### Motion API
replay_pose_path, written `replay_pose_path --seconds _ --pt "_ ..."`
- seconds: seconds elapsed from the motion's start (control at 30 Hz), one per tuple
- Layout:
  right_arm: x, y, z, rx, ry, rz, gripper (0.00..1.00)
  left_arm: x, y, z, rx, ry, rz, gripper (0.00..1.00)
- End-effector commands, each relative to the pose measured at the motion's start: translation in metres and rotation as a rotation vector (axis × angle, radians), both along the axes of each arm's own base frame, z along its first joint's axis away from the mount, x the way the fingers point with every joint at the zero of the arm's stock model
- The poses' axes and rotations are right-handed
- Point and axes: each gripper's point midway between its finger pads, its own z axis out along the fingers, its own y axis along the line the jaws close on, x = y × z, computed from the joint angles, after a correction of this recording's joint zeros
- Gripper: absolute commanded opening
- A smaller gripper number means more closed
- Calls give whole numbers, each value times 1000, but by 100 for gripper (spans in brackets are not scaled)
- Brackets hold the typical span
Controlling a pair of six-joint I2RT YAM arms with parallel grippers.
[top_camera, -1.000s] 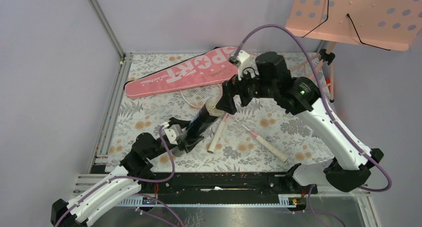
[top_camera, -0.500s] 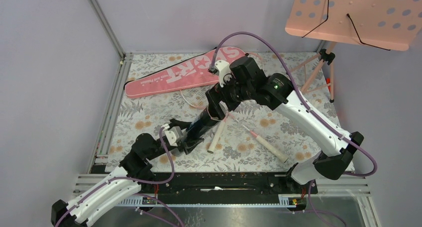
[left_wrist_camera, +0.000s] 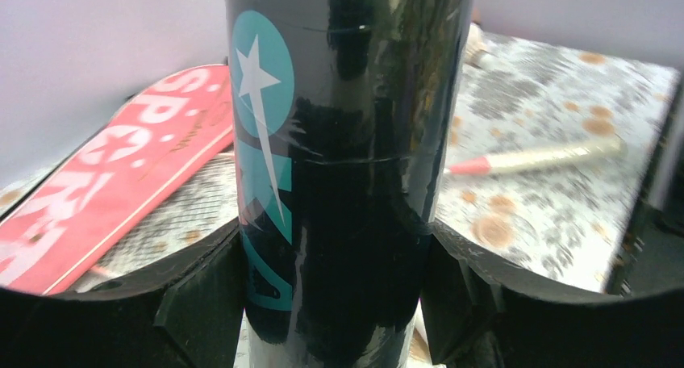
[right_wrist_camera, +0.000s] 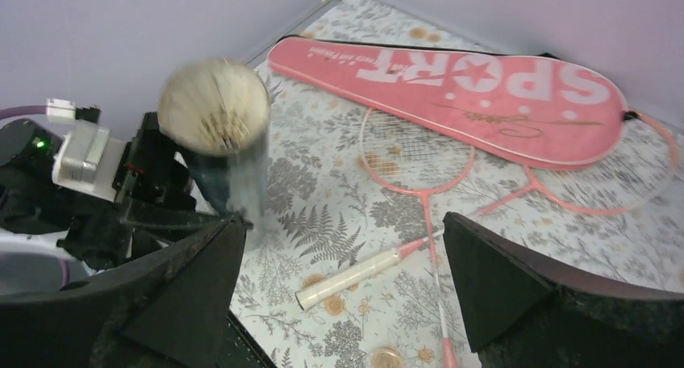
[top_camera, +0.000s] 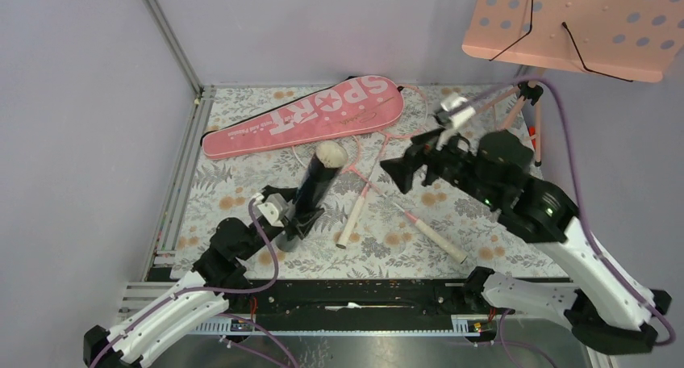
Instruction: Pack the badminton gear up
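Observation:
My right gripper should move down and back between the pale handles to the clear round lid's rim on the tube's side, because the tube stands open.
My left gripper is shut on the lower part of the black tube and holds it nearly upright; the tube fills the left wrist view. White shuttlecock feathers show in its open top. My right gripper is open and empty, above the mat to the right of the tube. Two pink rackets lie crossed on the mat, pale handles toward me. The pink "SPORT" bag lies at the back, partly over the racket heads.
The pink perforated music stand hangs over the back right corner, its tripod legs beside the right arm. Cell walls and a metal rail bound the floral mat on the left.
My right gripper has moved up and away from the tube's mouth, to the right. My left gripper has tipped the tube more upright.

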Motion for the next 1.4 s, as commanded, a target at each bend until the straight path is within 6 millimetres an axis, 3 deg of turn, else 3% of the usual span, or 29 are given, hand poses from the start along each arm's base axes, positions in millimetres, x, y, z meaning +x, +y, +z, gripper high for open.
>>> replay_pose_path --seconds 0.0,0.07,0.1,0.2,0.4,0.53,0.63,1.03,1.27,1.37 --pt "11 -35 -16 90 -9 -216 100 36 49 58 -251 -54 340 22" --pt "10 -45 -45 136 43 -281 100 48 75 60 -288 -36 500 22" --pt "9 -45 -75 129 86 -296 100 51 85 60 -293 -26 556 22" --pt "-2 -48 -136 138 231 -335 100 54 102 62 -300 -11 645 20" --pt "-21 -30 -251 97 532 -363 99 50 94 65 -333 -3 589 21" --pt "-26 -22 -299 -9 617 -403 99 51 92 63 -330 7 586 21" --pt "-29 -19 -320 -115 634 -425 93 50 88 63 -324 15 563 21" --pt "-40 -8 -357 -430 619 -463 57 51 80 61 -303 27 539 21" --pt "-44 -9 -374 -497 637 -484 50 52 77 60 -292 30 529 20" --pt "-44 -11 -378 -508 642 -496 42 51 76 60 -294 33 523 20"
